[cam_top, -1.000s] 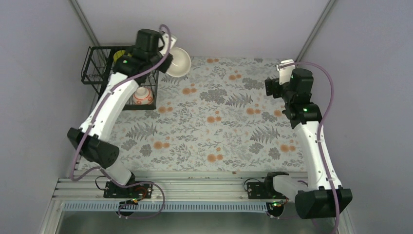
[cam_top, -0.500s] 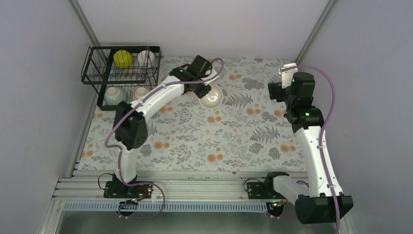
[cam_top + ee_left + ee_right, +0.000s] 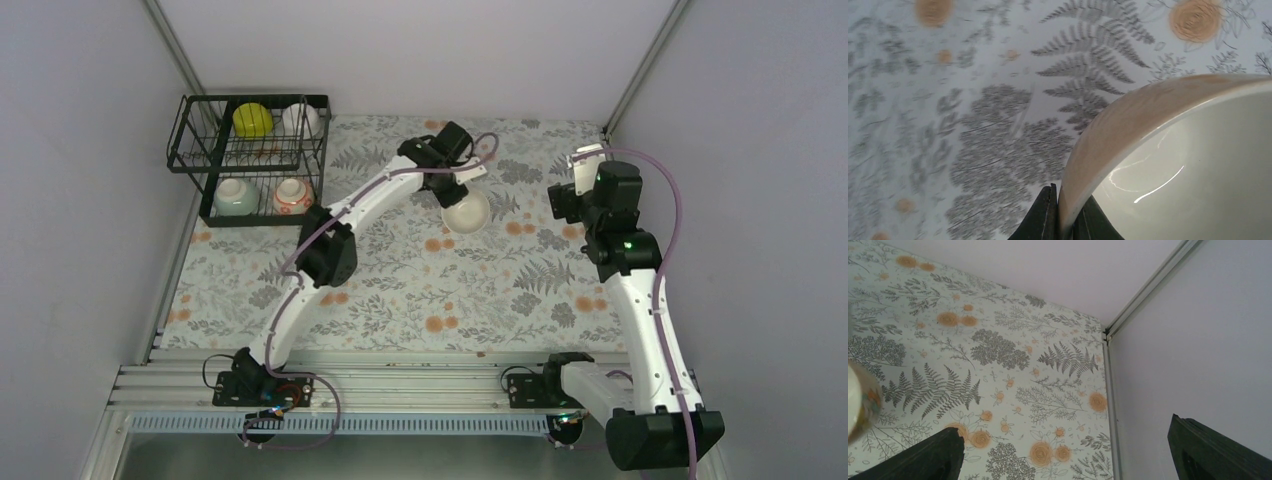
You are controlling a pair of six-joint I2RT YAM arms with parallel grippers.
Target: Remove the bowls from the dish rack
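My left gripper holds the plain white bowl (image 3: 466, 211) by the bowl's rim and should lower it toward clear cloth while moving back and toward my right gripper, then release the rim of the bowl.
My left gripper (image 3: 455, 185) is shut on the rim of the white bowl (image 3: 466, 211) with a coloured pattern on its outside and holds it over the far middle of the flowered cloth. In the left wrist view the two black fingers pinch the bowl's wall (image 3: 1108, 135). The black wire dish rack (image 3: 250, 160) stands at the far left. The pale green bowl (image 3: 237, 194) and the red-orange patterned bowl (image 3: 291, 195) sit in its front row. My right gripper (image 3: 565, 195) is open and empty at the far right; its fingers (image 3: 923, 457) frame bare cloth, and the white bowl's edge (image 3: 860, 400) shows at the left.
A yellow round object (image 3: 252, 119) and a white cup (image 3: 301, 118) sit in the rack's back section. Grey walls close in the table on the left, back and right, with a metal corner post (image 3: 1143, 290) near my right gripper.
My left arm has carried the white bowl out of the rack and rightward over the cloth to the far middle. My right gripper has shifted slightly.
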